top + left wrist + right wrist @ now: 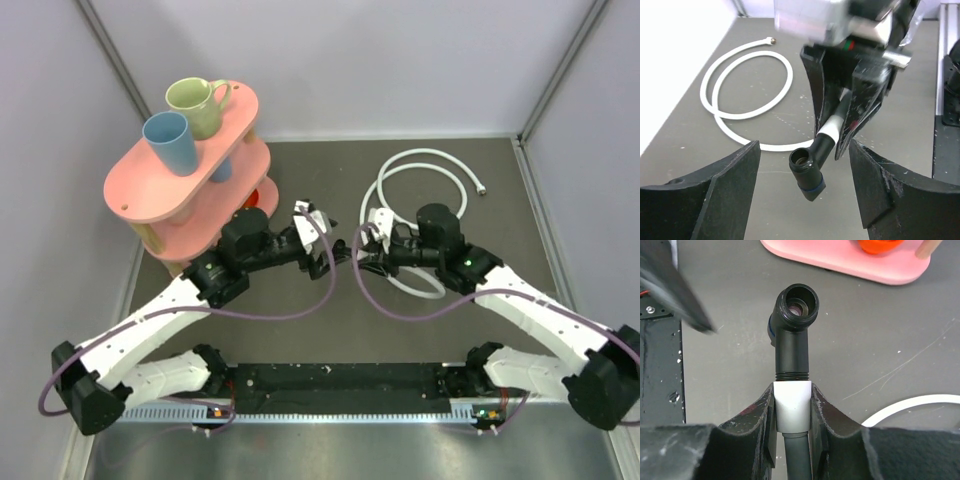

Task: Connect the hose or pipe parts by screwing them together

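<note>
The connector's stem already sits screwed in. So next, my right gripper moves down and to the left in the top view and releases the white collar (793, 407) on the tabletop.
A black connector (809, 172) hangs above the table, its threaded stem screwed into a white collar (793, 407) with a few threads showing. My right gripper (793, 388) is shut on that collar; a dark tube runs back from it between the fingers. My left gripper (805, 147) is open, its fingers (730, 185) standing either side of the connector without touching it. In the top view the left gripper (322, 243) and right gripper (372, 240) face each other mid-table. The white hose (420, 190) lies coiled behind the right arm, with a silvery end fitting (483, 188).
A pink three-tier shelf (150, 190) stands at the back left, carrying a green mug (195, 105) and a blue cup (170, 142), with something orange (879, 245) underneath. Purple cables (300, 312) loop off both arms. Grey walls close in the back and sides.
</note>
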`<state>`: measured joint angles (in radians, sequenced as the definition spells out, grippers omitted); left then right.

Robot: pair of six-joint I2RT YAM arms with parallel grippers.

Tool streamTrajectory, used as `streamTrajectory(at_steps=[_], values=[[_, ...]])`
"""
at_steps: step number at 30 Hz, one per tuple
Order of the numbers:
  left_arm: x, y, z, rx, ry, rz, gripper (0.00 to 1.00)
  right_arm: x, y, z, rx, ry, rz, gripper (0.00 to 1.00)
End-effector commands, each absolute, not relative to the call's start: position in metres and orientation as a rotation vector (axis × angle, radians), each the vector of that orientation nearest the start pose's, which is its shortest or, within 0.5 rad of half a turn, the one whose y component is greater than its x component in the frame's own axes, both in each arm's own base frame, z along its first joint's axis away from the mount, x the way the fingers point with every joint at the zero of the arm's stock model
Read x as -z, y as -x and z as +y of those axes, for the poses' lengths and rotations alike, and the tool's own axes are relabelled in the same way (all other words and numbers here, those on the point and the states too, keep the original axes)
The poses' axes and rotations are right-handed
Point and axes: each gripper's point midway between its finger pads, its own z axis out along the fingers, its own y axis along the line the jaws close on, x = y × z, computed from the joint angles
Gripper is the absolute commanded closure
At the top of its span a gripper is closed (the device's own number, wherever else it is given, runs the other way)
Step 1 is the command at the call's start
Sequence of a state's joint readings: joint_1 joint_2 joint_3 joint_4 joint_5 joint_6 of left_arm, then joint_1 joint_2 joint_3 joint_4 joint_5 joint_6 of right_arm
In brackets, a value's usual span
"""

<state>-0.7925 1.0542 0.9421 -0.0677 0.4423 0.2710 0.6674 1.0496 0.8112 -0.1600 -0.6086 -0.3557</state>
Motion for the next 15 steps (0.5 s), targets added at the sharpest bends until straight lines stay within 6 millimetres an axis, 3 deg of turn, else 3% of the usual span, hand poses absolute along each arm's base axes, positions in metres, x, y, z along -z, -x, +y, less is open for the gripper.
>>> streamTrajectory(at_steps=[1,3,7,11,15], values=[[-0.323,-0.219,-0.282,0.665,-1.031,1.315,0.23,-0.218,-0.227,0.294,-0.832,1.22,1.521,1.0],[-0.326,-0.218,-0.272,0.638,-0.989,1.315,0.22,-0.218,-0.235,0.3,-0.839,1.188,1.525,1.0],[-0.321,-0.215,-0.253,0.57,-0.953,1.298,0.21,-0.195,-0.252,0.309,-0.842,1.148,1.599,1.0],[-0.305,-0.217,-0.233,0.473,-0.915,1.265,0.21,-0.147,-0.265,0.317,-0.855,1.131,1.778,1.0],[-0.291,-0.213,-0.226,0.44,-0.955,1.289,0.21,-0.122,-0.269,0.324,-0.9,1.105,1.838,1.0]])
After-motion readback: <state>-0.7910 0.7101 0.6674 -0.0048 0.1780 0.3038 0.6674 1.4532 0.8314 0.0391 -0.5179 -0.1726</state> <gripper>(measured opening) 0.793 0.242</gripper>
